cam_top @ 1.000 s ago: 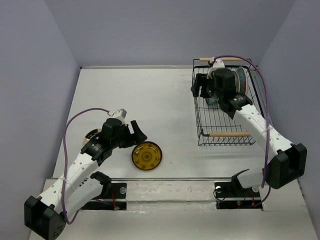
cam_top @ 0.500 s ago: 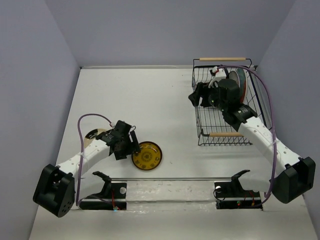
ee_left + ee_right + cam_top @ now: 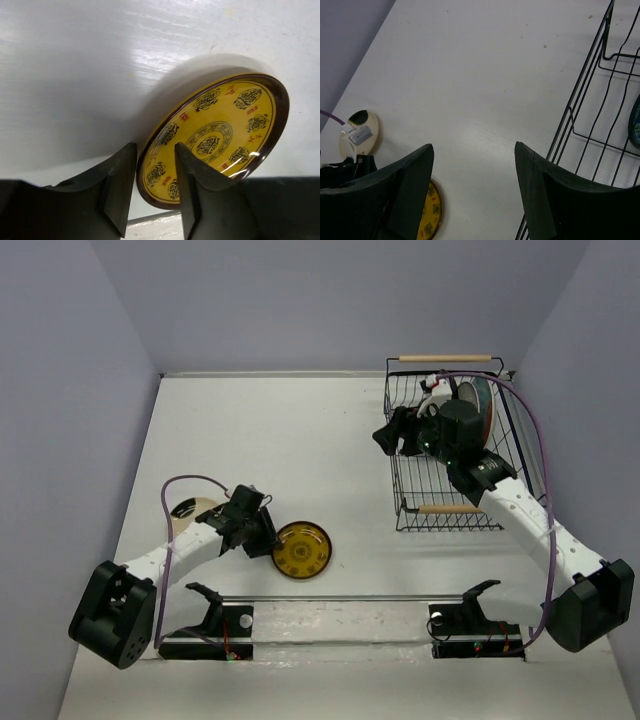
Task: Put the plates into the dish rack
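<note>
The left gripper is on the opposite side, so the right gripper needs to move away from the dish rack, back toward the amber-yellow plate and onto its free rim (image 3: 329, 547) (image 3: 439, 206).
The amber-yellow plate (image 3: 303, 551) (image 3: 215, 140) lies near the table's front edge. My left gripper (image 3: 268, 540) (image 3: 155, 146) reaches low along the table from the left, closing on that plate's left rim, one finger over its face and one outside. A cream plate (image 3: 188, 510) (image 3: 374, 131) with a dark patch lies behind the left arm. My right gripper (image 3: 392, 435) (image 3: 474, 147) hangs open and empty at the left wall of the dish rack (image 3: 450, 508) (image 3: 570, 120). Plates (image 3: 478, 405) stand upright at the rack's far end; a teal plate's edge (image 3: 635, 125) shows inside.
A metal rail (image 3: 340, 600) with both arm mounts runs along the near edge. Grey-violet walls (image 3: 100, 390) close the table on the left, back and right. The rack stands at the back right corner.
My left arm dropped low and moved slightly to the front; its jaws narrowed onto the amber-yellow plate's rim, and the plate shifted slightly right. My right gripper moved slightly toward the front and left at the rack's left wall.
</note>
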`<state>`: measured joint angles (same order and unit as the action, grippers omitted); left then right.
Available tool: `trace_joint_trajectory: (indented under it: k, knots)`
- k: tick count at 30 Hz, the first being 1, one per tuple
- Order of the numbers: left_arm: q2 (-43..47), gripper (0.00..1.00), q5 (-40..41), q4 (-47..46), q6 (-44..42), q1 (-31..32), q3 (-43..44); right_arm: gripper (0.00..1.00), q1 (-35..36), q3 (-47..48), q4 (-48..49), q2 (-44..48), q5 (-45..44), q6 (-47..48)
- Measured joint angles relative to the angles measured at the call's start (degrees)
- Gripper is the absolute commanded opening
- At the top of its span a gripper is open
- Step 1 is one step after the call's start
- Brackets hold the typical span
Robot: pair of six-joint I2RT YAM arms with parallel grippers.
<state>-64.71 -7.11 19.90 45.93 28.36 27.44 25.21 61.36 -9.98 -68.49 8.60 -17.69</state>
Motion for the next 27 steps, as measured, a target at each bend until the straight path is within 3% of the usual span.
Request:
trace_joint_trajectory:
  k: [1, 3, 7, 14, 17, 27]
  knots:
    - [0.0, 0.26, -0.9, -1.4, 0.5, 0.0, -0.6, 0.71, 0.0, -0.1, 0.2, 0.0, 0.5, -0.1]
    - [0.0, 0.06, -2.1, -3.8, 1.2, 0.0, -1.5, 0.71, 0.0, -0.3, 0.5, 0.0, 1.7, -0.3]
    - [1.2, 0.06, -5.4, -7.9, 1.2, -0.1, -3.2, 0.71, 0.8, -0.3, 0.7, 0.0, 5.9, -0.1]
    - [10.1, 0.06, -6.9, -10.3, 0.4, -0.3, -3.5, 0.77, 8.9, 4.1, -0.7, -2.1, 16.9, 2.8]
    - [15.8, 0.05, -8.7, -14.3, -0.1, -0.5, -3.5, 0.9, 11.9, 5.8, -1.5, -3.4, 17.6, 4.2]
    - [25.4, 0.05, -13.9, -26.0, -3.0, -0.5, -2.4, 0.94, 13.1, 5.2, -5.3, -5.6, 15.1, 4.8]
